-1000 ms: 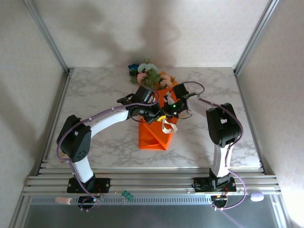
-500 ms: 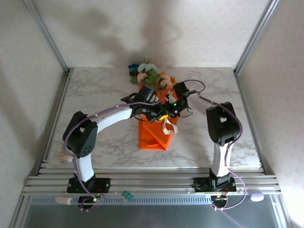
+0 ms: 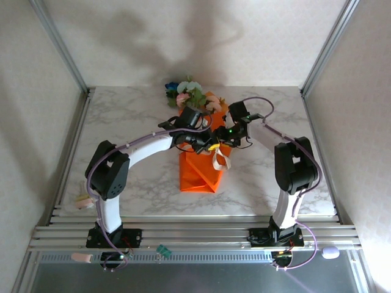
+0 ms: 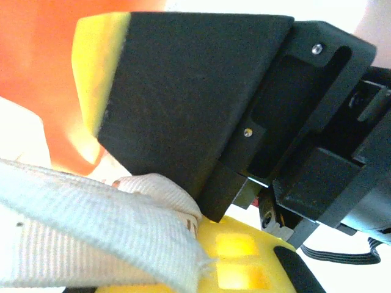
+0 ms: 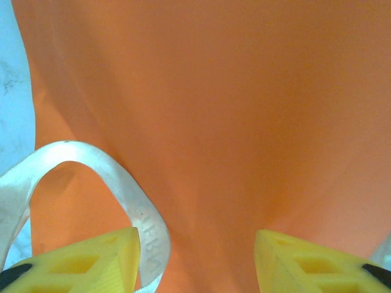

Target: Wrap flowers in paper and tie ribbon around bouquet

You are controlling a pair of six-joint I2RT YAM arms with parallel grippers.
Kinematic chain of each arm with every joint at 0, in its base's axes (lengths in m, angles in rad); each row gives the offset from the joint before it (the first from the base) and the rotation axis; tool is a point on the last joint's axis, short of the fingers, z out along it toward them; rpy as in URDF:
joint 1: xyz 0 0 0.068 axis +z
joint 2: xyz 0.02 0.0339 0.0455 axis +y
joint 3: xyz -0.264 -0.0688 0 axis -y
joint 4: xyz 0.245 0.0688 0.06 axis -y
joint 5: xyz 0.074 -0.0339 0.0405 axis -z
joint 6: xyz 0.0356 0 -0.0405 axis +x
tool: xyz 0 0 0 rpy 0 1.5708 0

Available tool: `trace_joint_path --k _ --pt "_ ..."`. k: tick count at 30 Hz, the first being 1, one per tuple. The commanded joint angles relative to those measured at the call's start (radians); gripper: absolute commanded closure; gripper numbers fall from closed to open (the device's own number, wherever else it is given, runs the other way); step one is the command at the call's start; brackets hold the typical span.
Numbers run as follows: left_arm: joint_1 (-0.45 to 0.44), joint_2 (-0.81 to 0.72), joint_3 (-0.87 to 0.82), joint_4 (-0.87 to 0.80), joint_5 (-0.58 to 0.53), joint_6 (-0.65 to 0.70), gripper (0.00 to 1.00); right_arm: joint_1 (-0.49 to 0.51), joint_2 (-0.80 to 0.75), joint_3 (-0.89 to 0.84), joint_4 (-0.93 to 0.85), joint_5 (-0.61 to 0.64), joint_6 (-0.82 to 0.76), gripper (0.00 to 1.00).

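The orange paper is directly below my left gripper's shut fingers, so I will lower it over the cone's middle (image 3: 199, 159) and release the ribbon there.
The bouquet lies mid-table, an orange paper (image 3: 198, 174) cone with the flowers (image 3: 188, 94) showing pink, white and blue at its far end. A cream ribbon (image 3: 219, 161) loops over the cone's right side. My left gripper (image 3: 206, 145) hangs over the cone's middle, shut on the ribbon (image 4: 91, 226), which is pinched between its two yellow fingers. My right gripper (image 3: 223, 135) faces it from the right. In the right wrist view that gripper (image 5: 195, 262) is open above the paper (image 5: 214, 110), with a ribbon (image 5: 131, 207) loop beside its left fingertip (image 5: 91, 259) and nothing held between its fingers.
The marble table (image 3: 122, 128) has bare surface left and right of the bouquet. Metal frame posts (image 3: 61, 49) stand at the back corners, and a slotted rail (image 3: 195, 235) runs along the near edge. A small pale object (image 3: 82, 201) lies at the left edge.
My right gripper has opened and let go of the ribbon, and its arm has shifted a little back and right. The left gripper stays shut on the ribbon and has edged right.
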Motion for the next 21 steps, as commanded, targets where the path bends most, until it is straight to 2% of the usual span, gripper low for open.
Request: trace_joint_path --k 1,6,10,14,17,21 --pt "0.066 0.055 0.005 -0.040 -0.161 0.015 1.00 -0.029 -0.119 -0.037 -0.076 0.033 0.018 0.45" --pt "0.066 0.059 0.009 -0.049 -0.154 0.018 1.00 -0.071 -0.163 -0.049 -0.051 0.034 0.043 0.42" --pt "0.065 0.061 0.003 -0.049 -0.147 0.020 1.00 -0.078 -0.139 -0.012 -0.065 -0.011 0.038 0.40" --pt "0.066 0.061 -0.001 -0.041 -0.145 0.019 1.00 -0.077 -0.111 0.022 -0.092 -0.005 0.044 0.41" --pt "0.066 0.067 0.008 -0.035 -0.145 0.012 1.00 -0.074 -0.194 -0.051 0.029 -0.022 0.019 0.43" --pt "0.066 0.079 0.028 -0.036 -0.147 0.010 1.00 0.000 -0.371 -0.273 0.259 0.021 -0.138 0.43"
